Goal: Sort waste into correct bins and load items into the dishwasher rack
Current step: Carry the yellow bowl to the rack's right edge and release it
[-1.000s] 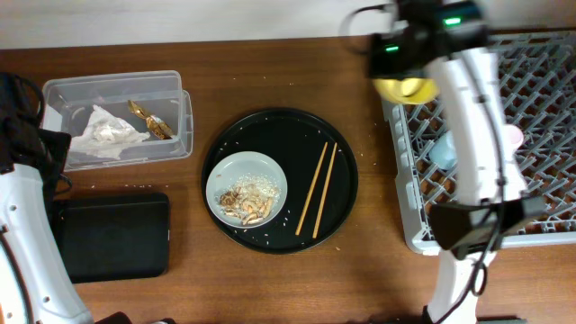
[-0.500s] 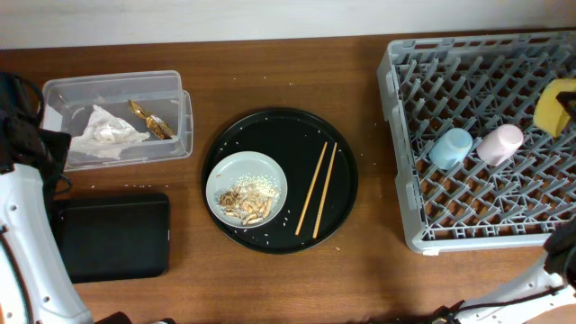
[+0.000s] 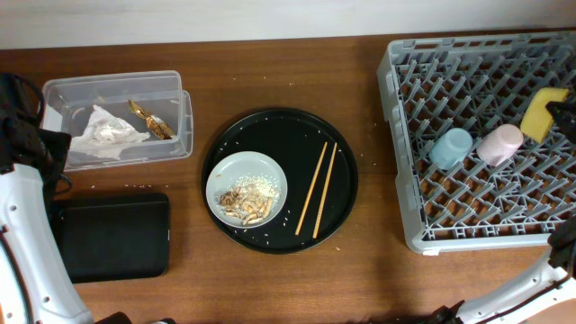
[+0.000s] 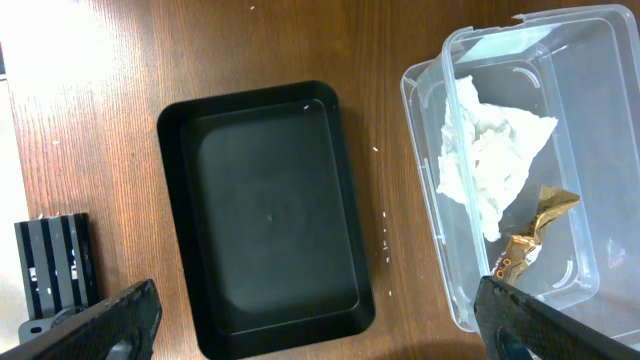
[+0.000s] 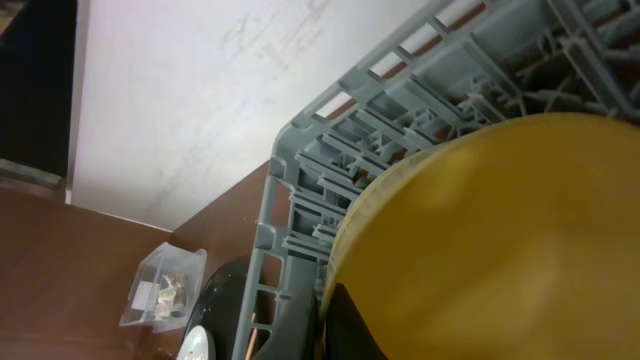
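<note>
The robot's right gripper will next lower the yellow bowl (image 3: 541, 112) onto the rack's empty wires beside the pink cup, since those wires are below the gripper.
My right gripper (image 3: 564, 112) is shut on the small yellow bowl (image 3: 541, 112) and holds it tilted over the far right of the grey dishwasher rack (image 3: 468, 225). In the right wrist view the bowl (image 5: 500, 240) fills the lower right of the frame, with one finger (image 5: 335, 325) against its rim. The light-blue cup (image 3: 450, 147) and pink cup (image 3: 499, 144) lie in the rack. The grey-green plate (image 3: 247, 187) holds rice and brown scraps, next to the chopsticks (image 3: 317, 189). My left gripper (image 4: 320, 340) is open and empty above the black rectangular tray (image 4: 265, 210). The napkin (image 4: 485, 160) and wrapper (image 4: 530, 240) lie in the clear box (image 4: 600, 60).
The plate and chopsticks rest on a large round black tray (image 3: 279, 126) at the table's middle. Loose rice grains dot that tray and the wood around it. The clear box (image 3: 117, 85) is far left, the black rectangular tray (image 3: 112, 236) in front of it.
My right arm has swung from the rack's far left corner to its far right side, carrying the yellow bowl, and now tilts it lower over the rack. The left arm has not moved.
</note>
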You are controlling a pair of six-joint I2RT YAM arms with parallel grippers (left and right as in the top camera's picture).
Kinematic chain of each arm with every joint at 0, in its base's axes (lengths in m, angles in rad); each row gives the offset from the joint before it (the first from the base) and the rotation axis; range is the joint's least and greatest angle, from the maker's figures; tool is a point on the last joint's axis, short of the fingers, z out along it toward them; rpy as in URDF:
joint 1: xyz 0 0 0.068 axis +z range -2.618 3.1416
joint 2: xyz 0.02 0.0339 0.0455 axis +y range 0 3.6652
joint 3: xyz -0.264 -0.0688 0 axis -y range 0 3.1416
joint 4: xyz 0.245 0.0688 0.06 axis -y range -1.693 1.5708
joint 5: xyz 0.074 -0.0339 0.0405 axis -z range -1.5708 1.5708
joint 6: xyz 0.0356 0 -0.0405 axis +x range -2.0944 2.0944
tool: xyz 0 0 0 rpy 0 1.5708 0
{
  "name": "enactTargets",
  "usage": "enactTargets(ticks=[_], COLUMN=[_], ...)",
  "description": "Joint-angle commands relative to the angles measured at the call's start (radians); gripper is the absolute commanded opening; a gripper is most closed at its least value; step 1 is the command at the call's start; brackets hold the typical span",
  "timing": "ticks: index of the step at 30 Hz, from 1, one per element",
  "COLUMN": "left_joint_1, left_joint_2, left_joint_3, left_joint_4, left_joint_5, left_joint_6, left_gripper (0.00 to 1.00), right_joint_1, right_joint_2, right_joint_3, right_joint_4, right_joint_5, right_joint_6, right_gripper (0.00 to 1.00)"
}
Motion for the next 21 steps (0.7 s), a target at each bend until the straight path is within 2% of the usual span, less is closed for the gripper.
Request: enactTargets(ticks=[1, 5, 6, 7, 8, 9, 10, 12, 14, 16, 18, 21], left_joint_1=[0.003, 0.003, 0.003, 0.003, 0.003, 0.003, 0.003, 0.003, 0.003, 0.003, 0.003, 0.003], left_joint_2=[-0.007, -0.007, -0.007, -0.007, -0.007, -0.007, -0.007, -0.007, -0.007, -0.007, -0.007, -0.007], left_joint_3=[0.003, 0.003, 0.003, 0.003, 0.003, 0.003, 0.003, 0.003, 0.003, 0.003, 0.003, 0.003], left_joint_4=[-0.002, -0.002, -0.002, -0.002, -0.002, -0.002, -0.002, -0.002, -0.002, -0.002, -0.002, -0.002], left_joint_5=[-0.006, -0.006, -0.006, -0.006, -0.006, -0.006, -0.006, -0.006, -0.006, -0.006, -0.006, -0.006], left_joint_6=[-0.009, -0.009, -0.009, -0.009, -0.009, -0.009, -0.009, -0.009, -0.009, -0.009, -0.009, -0.009], left_gripper=[0.99, 0.99, 0.99, 0.99, 0.99, 0.99, 0.99, 0.99, 0.99, 0.99, 0.99, 0.99], right_joint_1=[0.005, -0.029, -0.048, -0.072, -0.082, -0.094, -0.100, -0.101, -0.101, -0.101, -0.089, 0.029], right_joint_2=[0.051, 0.042, 0.025, -0.005, -0.027, -0.057, -0.074, -0.139, -0.237, -0.359, -0.436, -0.374], right_joint_3=[-0.005, -0.005, -0.002, -0.002, -0.002, -0.002, -0.002, 0.013, 0.024, 0.024, 0.024, 0.016], right_joint_4=[0.003, -0.014, -0.035, -0.047, -0.055, -0.081, -0.087, -0.077, -0.104, -0.114, -0.071, 0.041], right_joint_5=[-0.078, -0.053, 0.015, 0.175, 0.289, 0.344, 0.344, 0.421, 0.614, 0.796, 0.842, 0.908], right_joint_6=[-0.014, -0.014, -0.013, 0.035, 0.075, 0.077, 0.097, 0.259, 0.375, 0.456, 0.455, 0.455], right_gripper=[0.04, 0.04, 0.04, 0.04, 0.22, 0.43, 0.43, 0.44, 0.43, 0.29, 0.07, 0.04])
